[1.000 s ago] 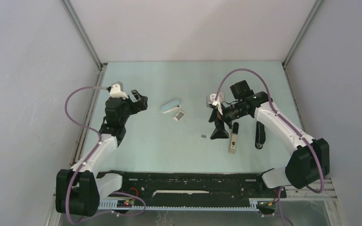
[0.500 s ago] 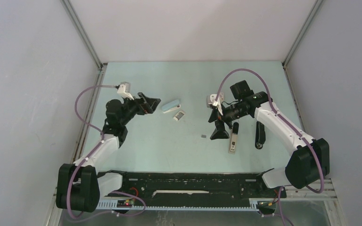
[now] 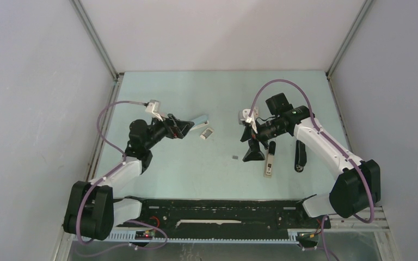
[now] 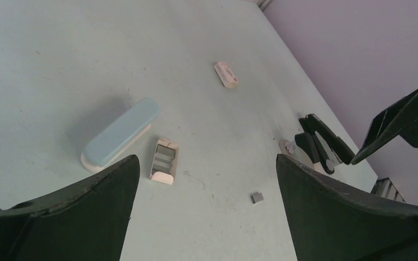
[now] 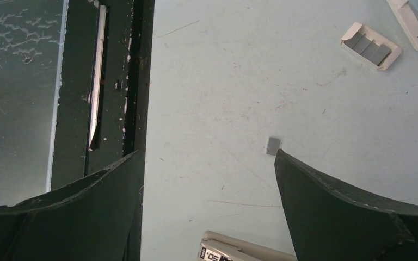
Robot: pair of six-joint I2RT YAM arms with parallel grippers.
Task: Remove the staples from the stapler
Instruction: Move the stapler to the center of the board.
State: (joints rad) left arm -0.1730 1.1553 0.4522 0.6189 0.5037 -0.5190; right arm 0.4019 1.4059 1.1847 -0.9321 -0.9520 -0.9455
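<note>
The light-blue stapler is to the right in the top view. My left gripper should go there, over its near end (image 3: 195,126) (image 4: 100,149), and tip its slanted fingers down astride it.
The long silver stapler (image 3: 269,162) lies on the pale green table; its end shows at the bottom of the right wrist view (image 5: 245,249). My right gripper (image 3: 262,150) hovers over the table just left of it, open and empty (image 5: 207,179). One tiny grey staple bit (image 3: 235,157) lies left of it, by the right finger in the right wrist view (image 5: 272,145) and also in the left wrist view (image 4: 257,197). My left gripper (image 3: 182,128) is open and empty (image 4: 207,206), held well above the table, well left of the stapler.
A light-blue stapler (image 4: 121,133) and a pink-white box of staple strips (image 4: 164,160) lie just ahead of the left gripper. Another pink-white piece (image 4: 226,74) lies farther off. An all-black stapler (image 3: 300,157) lies right of the silver one. A black rail (image 3: 217,209) runs along the near edge.
My left gripper has swung right toward the light-blue stapler, now partly covering it from above. The right arm and the stapler have not moved.
</note>
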